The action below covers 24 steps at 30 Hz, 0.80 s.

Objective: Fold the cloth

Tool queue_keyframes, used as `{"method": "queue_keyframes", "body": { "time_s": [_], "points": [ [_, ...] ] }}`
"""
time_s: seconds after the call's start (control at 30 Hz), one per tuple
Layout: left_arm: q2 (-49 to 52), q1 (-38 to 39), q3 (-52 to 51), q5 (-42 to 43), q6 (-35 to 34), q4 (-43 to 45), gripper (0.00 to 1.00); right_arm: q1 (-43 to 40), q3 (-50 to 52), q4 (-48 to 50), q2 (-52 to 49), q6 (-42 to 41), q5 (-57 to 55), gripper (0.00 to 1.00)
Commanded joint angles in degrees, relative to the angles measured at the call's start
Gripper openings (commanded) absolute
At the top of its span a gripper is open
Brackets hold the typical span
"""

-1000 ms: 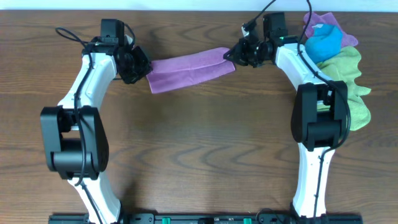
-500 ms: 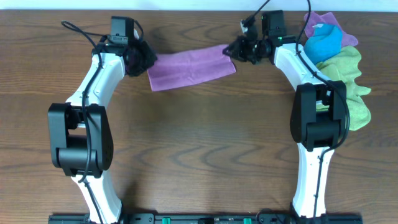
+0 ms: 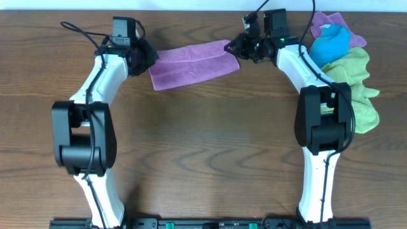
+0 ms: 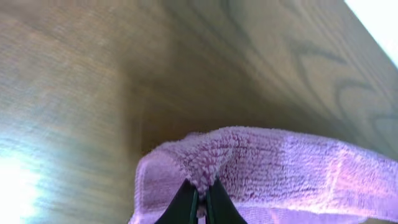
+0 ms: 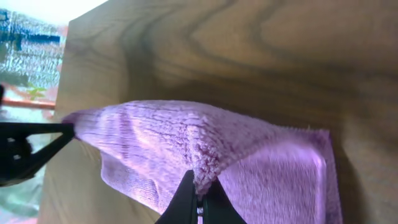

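I will move my left gripper back and down next and release its pinched end over the lower layer's near corner [image 3: 158,83], as that layer is still uncovered there.
The lavender cloth [image 3: 191,63] lies stretched as a folded band near the table's far edge, between my two grippers. My left gripper [image 3: 147,57] is shut on the cloth's left end; the left wrist view shows its fingertips [image 4: 200,198] pinching a fold of the cloth [image 4: 280,168]. My right gripper [image 3: 234,49] is shut on the cloth's right end; the right wrist view shows its fingertips [image 5: 199,194] pinching the cloth [image 5: 161,143]. The upper layer is lifted and the lower layer rests on the wood.
A pile of cloths sits at the far right: a bright blue one [image 3: 332,43] with a purple one [image 3: 331,24], and a lime-green one [image 3: 359,89] below. The table's far edge [image 3: 191,10] runs just behind the lavender cloth.
Both grippers have carried the held edge of the cloth toward the table's far edge. The left arm swung up and right; the cloth band now sits higher.
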<state>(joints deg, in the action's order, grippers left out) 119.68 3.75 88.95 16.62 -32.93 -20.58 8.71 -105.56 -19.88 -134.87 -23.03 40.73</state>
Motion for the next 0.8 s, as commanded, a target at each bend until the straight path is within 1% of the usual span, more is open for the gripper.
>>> {"method": "queue_keyframes", "body": {
  "time_s": [0.0,0.07,0.17,0.27,0.33,0.47,0.57,0.77],
  "points": [
    [3.5,-0.3,0.3,4.2,0.5,3.8,0.06,0.3,-0.5,1.0,-0.5,-0.7,-3.5,0.01],
    [4.3,-0.3,0.3,4.9,0.2,6.0,0.06,0.3,-0.5,1.8,-0.5,-0.7,-5.0,0.01],
    [4.6,-0.4,0.4,4.5,0.1,6.5,0.06,0.3,-0.5,3.4,-0.5,-0.7,-6.0,0.01],
    [4.2,-0.8,0.4,6.1,0.2,4.0,0.06,0.3,-0.5,1.5,-0.5,-0.7,-3.7,0.01],
    [3.7,-0.9,0.5,8.8,0.2,3.1,0.06,0.3,-0.5,-0.5,-0.5,-0.7,-0.9,0.01],
    [2.9,-1.1,0.5,7.2,0.2,0.4,0.06,0.2,-0.5,-4.5,-0.5,-0.7,-0.2,0.01],
    [2.9,-1.2,0.5,7.1,0.7,-4.3,0.06,-0.2,-0.5,-7.2,-0.5,-0.5,-0.6,0.01],
    [2.7,-1.4,0.6,8.6,0.6,-5.8,0.06,-1.3,-0.5,-7.5,-0.5,-0.8,0.8,0.02]
  ]
}}
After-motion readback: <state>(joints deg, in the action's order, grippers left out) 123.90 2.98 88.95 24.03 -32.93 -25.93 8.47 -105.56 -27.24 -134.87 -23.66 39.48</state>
